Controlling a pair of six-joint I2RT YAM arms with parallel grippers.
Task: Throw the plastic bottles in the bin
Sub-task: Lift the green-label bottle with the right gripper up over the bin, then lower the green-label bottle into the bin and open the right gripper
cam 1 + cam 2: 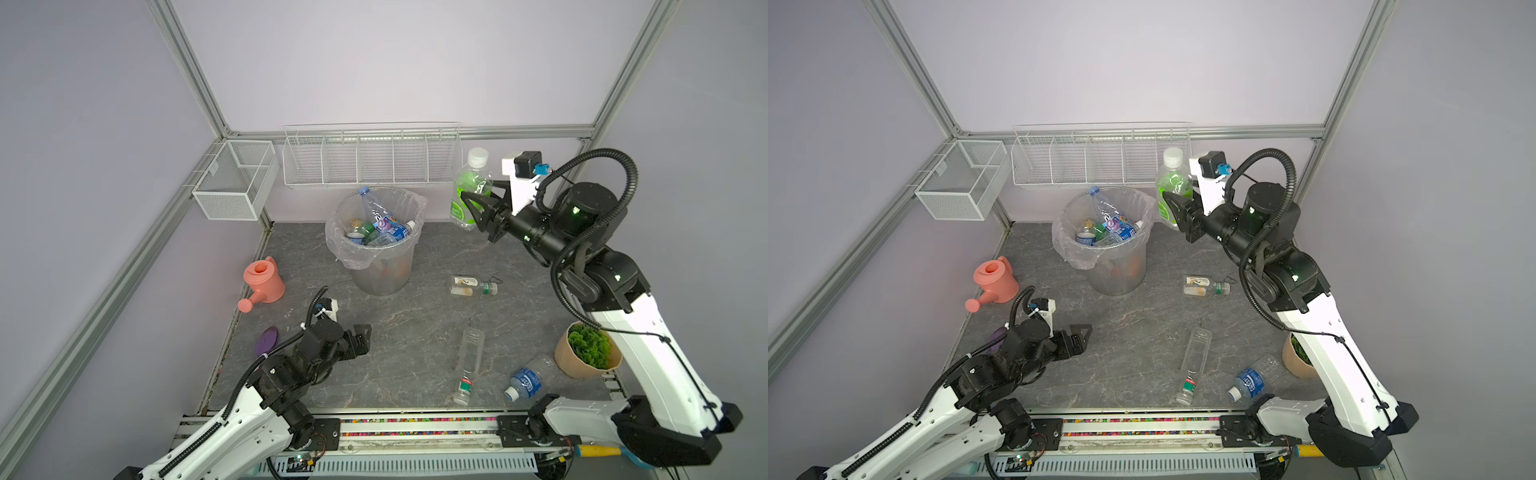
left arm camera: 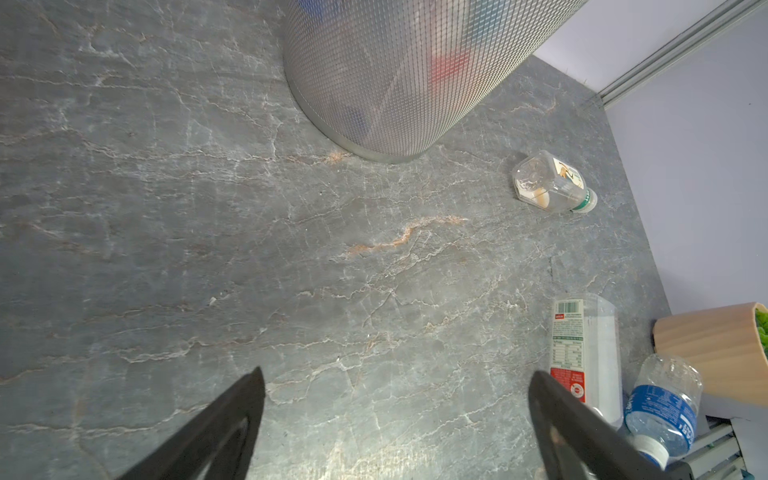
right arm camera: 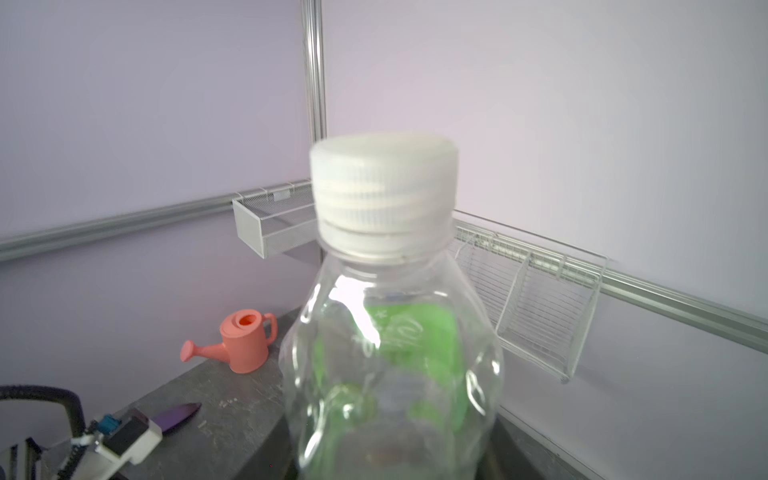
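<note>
My right gripper moves across and down over the bin's opening [image 1: 382, 217] next to release the clear bottle there, because the clear bottle [image 1: 469, 187] still hangs beside the bin.
My right gripper [image 1: 471, 210] is shut on a clear bottle [image 1: 469, 187] with a green label and a white cap [image 3: 384, 191], held upright in the air to the right of the bin [image 1: 382, 278]. The grey, bag-lined bin holds several bottles. My left gripper [image 2: 397, 374] hovers open and empty low over the table, front left of the bin. Three bottles lie on the table: a small green-capped one [image 1: 473, 286], a tall clear one [image 1: 469, 357] and a blue-labelled one [image 1: 530, 378].
A pink watering can [image 1: 264, 282] and a purple object [image 1: 266, 338] lie at the table's left edge. A potted plant [image 1: 588, 349] stands at front right beside the right arm. White wire baskets [image 1: 372, 156] hang on the back wall behind the bin.
</note>
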